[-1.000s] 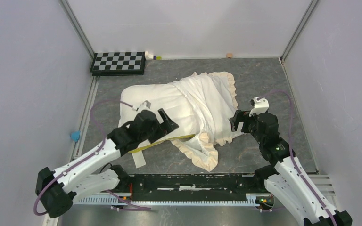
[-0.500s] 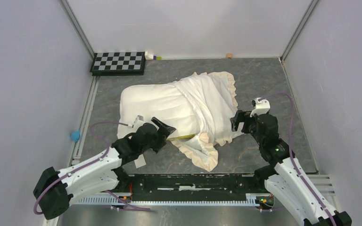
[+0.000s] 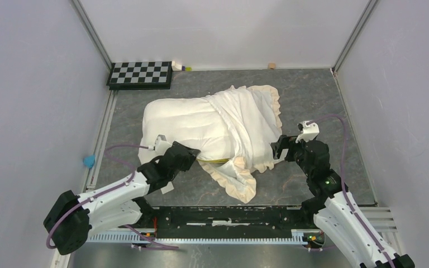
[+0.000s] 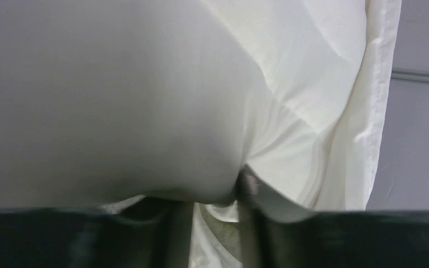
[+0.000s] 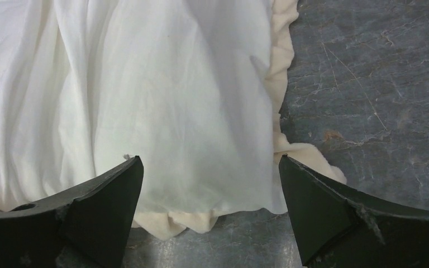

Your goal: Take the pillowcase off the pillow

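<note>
The robot's right gripper needs to move back and turn next, then lower onto the frilled near corner of the pillowcase, which lies free on the tabletop.
The plump cream pillow (image 3: pixel 181 120) lies mid-table, its yellow band (image 3: pixel 215 161) showing along the near edge. The cream pillowcase (image 3: pixel 246 125) still wraps its right half, and a ruffled frill (image 3: pixel 240 180) spills toward me. My left gripper (image 3: pixel 191 153) is pushed into the pillow's near edge. In the left wrist view the pillow (image 4: pixel 117 100) bulges between the narrowed fingers of my left gripper (image 4: pixel 212 192), which pinch it. My right gripper (image 3: pixel 279 148) stands open at the pillowcase's right edge. In the right wrist view the right gripper (image 5: pixel 209 162) straddles the pillowcase hem (image 5: pixel 173 84) without touching it.
A checkerboard (image 3: pixel 140 73) lies at the back left, with small bits (image 3: pixel 180 66) beside it and one more (image 3: pixel 271 66) by the back wall. A blue object (image 3: pixel 89 161) sits at the left wall. A white strip (image 3: pixel 165 188) lies near the base rail (image 3: pixel 229 215).
My left gripper has dropped from above the pillow to its near edge and its jaws have narrowed onto it. My right gripper has crept slightly toward the pillowcase, still open.
</note>
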### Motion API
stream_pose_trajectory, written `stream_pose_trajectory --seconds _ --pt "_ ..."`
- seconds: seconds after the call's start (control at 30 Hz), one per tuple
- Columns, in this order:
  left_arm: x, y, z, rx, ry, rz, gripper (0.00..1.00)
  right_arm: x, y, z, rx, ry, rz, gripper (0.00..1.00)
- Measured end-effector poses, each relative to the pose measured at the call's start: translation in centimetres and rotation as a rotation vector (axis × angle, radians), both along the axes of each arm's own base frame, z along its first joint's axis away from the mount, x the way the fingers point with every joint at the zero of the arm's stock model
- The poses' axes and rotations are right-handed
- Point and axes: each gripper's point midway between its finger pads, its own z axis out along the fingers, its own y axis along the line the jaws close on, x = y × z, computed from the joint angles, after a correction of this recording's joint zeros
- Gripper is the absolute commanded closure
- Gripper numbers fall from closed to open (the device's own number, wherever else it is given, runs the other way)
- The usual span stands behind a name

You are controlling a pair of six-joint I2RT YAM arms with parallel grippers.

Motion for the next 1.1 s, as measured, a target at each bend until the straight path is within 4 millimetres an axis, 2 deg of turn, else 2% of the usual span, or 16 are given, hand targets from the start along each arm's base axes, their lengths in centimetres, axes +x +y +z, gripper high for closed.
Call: stream_pose_trajectory --seconds 0.03,0.07,0.13,0.27,0.43,0.53,0.63,0.77,0.9,1.1 --pt "0.1 0.2 -0.2 0.011 -0.006 -0.001 0.91 0.0 0.0 0.1 0.001 -0.006 -0.002 0.02" --pt "0.1 0.4 -0.4 0.024 -0.010 -0.003 0.97 0.1 -0.1 0.2 0.002 -0.012 -0.005 0.02" --pt "0.1 1.0 -0.4 0.046 -0.027 -0.002 0.98 0.2 -0.3 0.3 -0.002 -0.019 -0.016 0.02" --pt "0.3 2.9 0.9 0.128 -0.095 0.005 0.98 0.3 -0.6 -0.2 -0.016 -0.007 -0.030 0.02" --pt "1.0 6.9 3.1 0.280 -0.148 0.044 0.98 -0.4 -0.9 -2.5 -0.040 0.031 -0.026 0.02" --pt "1.7 9.5 4.1 0.336 -0.152 0.093 0.98 -1.0 -0.2 -3.6 -0.031 0.060 0.019 0.02" --pt "1.9 11.5 4.0 0.373 -0.133 0.130 0.98 -1.5 0.9 -4.1 -0.012 0.088 0.079 0.02" --pt "1.8 12.3 3.4 0.411 -0.104 0.117 0.98 -2.7 3.0 -4.7 0.009 0.119 0.227 0.02" --pt "2.0 12.3 3.6 0.457 -0.094 0.085 0.98 -5.1 5.8 -5.9 0.069 0.180 0.427 0.02" --pt "2.5 12.4 3.9 0.468 -0.081 0.082 0.98 -7.6 7.0 -8.3 0.095 0.282 0.521 0.02"
